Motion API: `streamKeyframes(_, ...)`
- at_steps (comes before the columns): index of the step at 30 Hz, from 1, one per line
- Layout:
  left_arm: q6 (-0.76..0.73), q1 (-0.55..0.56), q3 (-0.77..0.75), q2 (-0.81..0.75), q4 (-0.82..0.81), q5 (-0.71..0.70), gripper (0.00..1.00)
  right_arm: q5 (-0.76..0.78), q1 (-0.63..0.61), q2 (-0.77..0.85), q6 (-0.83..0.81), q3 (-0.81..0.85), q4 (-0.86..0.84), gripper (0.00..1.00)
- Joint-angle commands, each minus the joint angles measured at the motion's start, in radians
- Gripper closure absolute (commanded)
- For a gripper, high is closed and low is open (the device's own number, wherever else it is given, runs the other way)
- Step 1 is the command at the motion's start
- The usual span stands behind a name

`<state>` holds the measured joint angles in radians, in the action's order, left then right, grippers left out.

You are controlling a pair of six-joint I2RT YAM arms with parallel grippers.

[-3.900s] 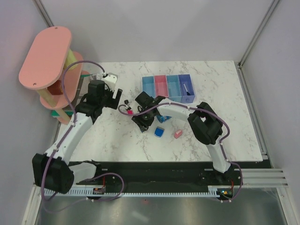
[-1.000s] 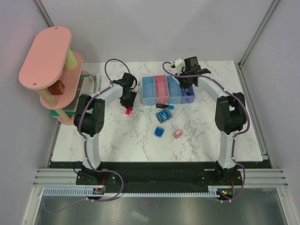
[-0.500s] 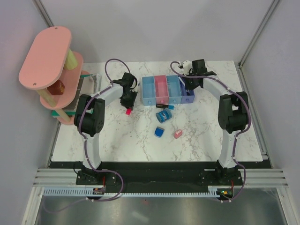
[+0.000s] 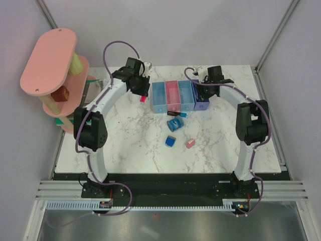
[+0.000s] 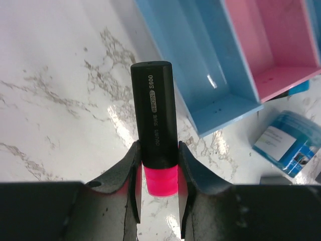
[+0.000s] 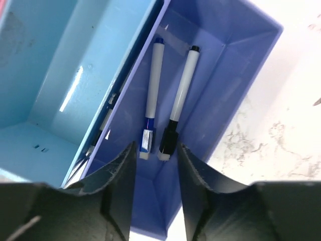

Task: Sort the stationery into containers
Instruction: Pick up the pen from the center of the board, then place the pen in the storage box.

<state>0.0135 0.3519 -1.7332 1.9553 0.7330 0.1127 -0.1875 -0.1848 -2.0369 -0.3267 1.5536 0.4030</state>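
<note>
I will lift the black marker over the bin's side with my left gripper next and then lower it inside, because it hangs outside the empty end light blue bin [image 4: 159, 95] [image 5: 197, 54].
My left gripper [image 4: 142, 94] is shut on a black marker with a pink cap [image 5: 154, 125], held above the table just left of the containers [image 4: 178, 95]. The marker's pink end sits between the fingers [image 5: 186, 165]. The row of bins runs light blue [image 5: 198, 55], pink [image 5: 271, 40], light blue, purple [image 4: 200, 103]. My right gripper [image 6: 156, 150] hangs open over the purple bin [image 6: 220, 75], where a blue-capped thin pen [image 6: 151, 95] and a black-capped one [image 6: 180, 95] lie side by side. A blue roll [image 4: 174, 124], a blue wedge [image 4: 170, 141] and a pink eraser [image 4: 190, 143] lie on the table.
The pink tiered shelf tower [image 4: 50, 63] stands at the far left. A blue-capped marker [image 4: 177, 115] lies just in front of the bins. The neighbouring light blue bin [image 6: 55, 75] shows beside the purple one in the right wrist view.
My left gripper has lifted the pink-capped marker and carried it back towards the far end of the bins. My right gripper has opened above the purple bin.
</note>
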Motion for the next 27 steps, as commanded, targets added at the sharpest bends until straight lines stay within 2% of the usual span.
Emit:
streamKeyframes(1,0.014,0.01,-0.11,-0.032,0.014,0.053,0.98,-0.023,0.005,0.079,-0.002,0.016,-0.009,0.53)
streamKeyframes(6,0.045,0.027,-0.207,0.054,0.013,0.103,0.98,-0.023,0.005,0.118,0.003,0.026,0.014,0.49)
streamKeyframes(13,0.086,0.048,-0.388,0.227,-0.009,0.191,0.98,-0.035,0.004,0.188,0.02,0.016,0.036,0.48)
streamKeyframes(16,0.072,0.047,-0.436,0.293,-0.035,0.185,0.98,-0.061,0.004,0.225,0.026,0.007,0.049,0.48)
streamKeyframes(25,0.06,0.042,-0.474,0.396,-0.076,0.183,0.98,-0.193,-0.061,0.346,-0.044,-0.067,0.166,0.48)
streamKeyframes(27,0.06,0.042,-0.459,0.41,-0.078,0.182,0.95,-0.201,-0.097,0.356,-0.069,-0.081,0.19,0.48)
